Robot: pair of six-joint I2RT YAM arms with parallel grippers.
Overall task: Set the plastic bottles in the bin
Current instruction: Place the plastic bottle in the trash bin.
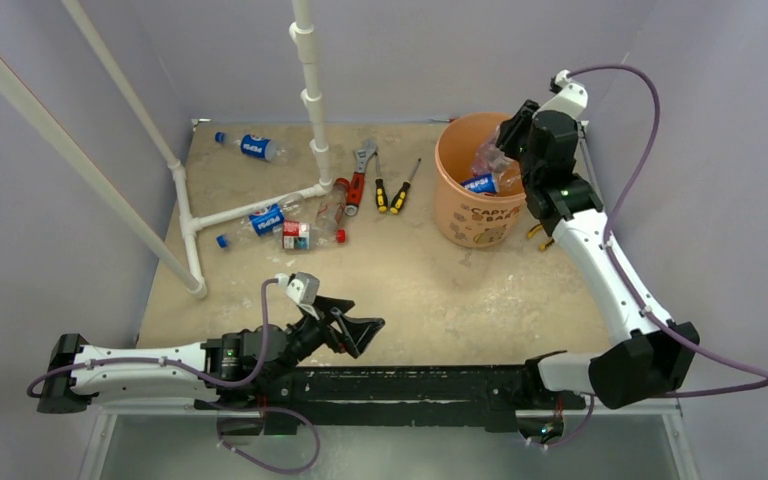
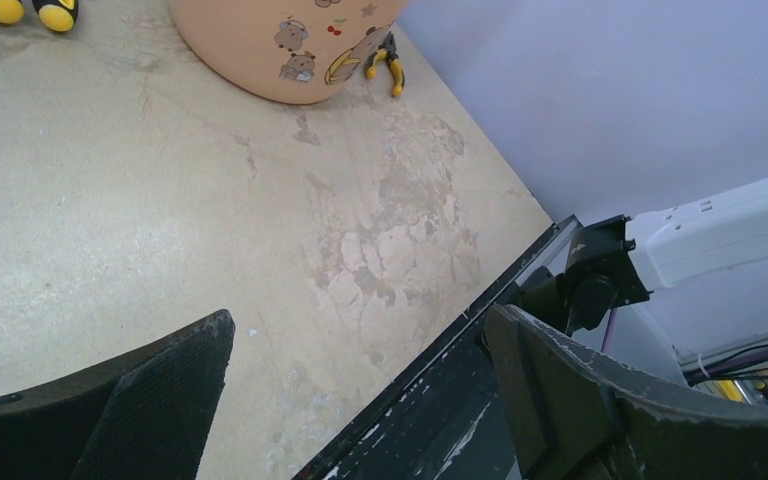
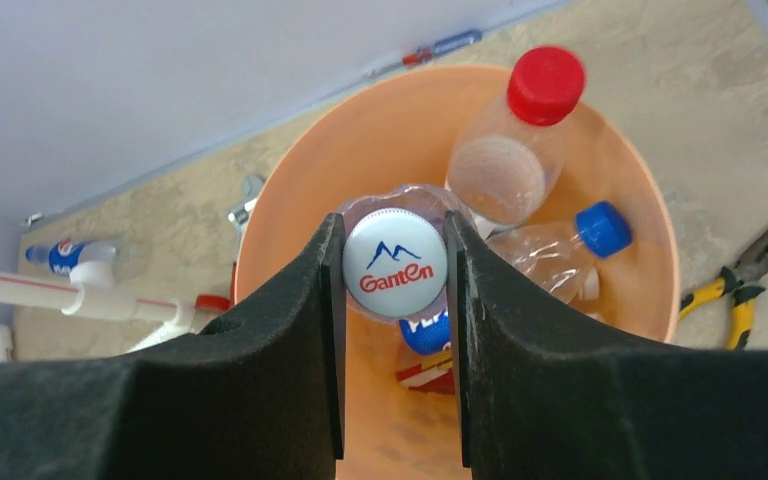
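Observation:
My right gripper will go down toward the left in the top view, into the bin's emptier side (image 1: pixel 460 162) (image 3: pixel 378 372), and let go of the white cap, because capped bottles crowd one side of the bin.
My right gripper (image 3: pixel 394 235) is shut on the white Ganten cap of a clear plastic bottle (image 3: pixel 394 264), held over the mouth of the orange bin (image 3: pixel 290 170). In the top view this gripper (image 1: pixel 500 150) hangs above the bin (image 1: pixel 475 215). Inside lie a red-capped bottle (image 3: pixel 505 160), a blue-capped bottle (image 3: pixel 560 250) and a Pepsi-labelled one (image 3: pixel 425 335). On the table at the left lie two Pepsi bottles (image 1: pixel 252 146) (image 1: pixel 260 220) and a red-labelled bottle (image 1: pixel 305 235). My left gripper (image 1: pixel 355 325) (image 2: pixel 358 320) is open and empty near the front edge.
A white pipe frame (image 1: pixel 310 100) stands at the back left, close to the loose bottles. A red-handled wrench (image 1: pixel 358 170) and two screwdrivers (image 1: pixel 395 190) lie left of the bin. Yellow-handled pliers (image 3: pixel 745 280) lie at its right, by the wall.

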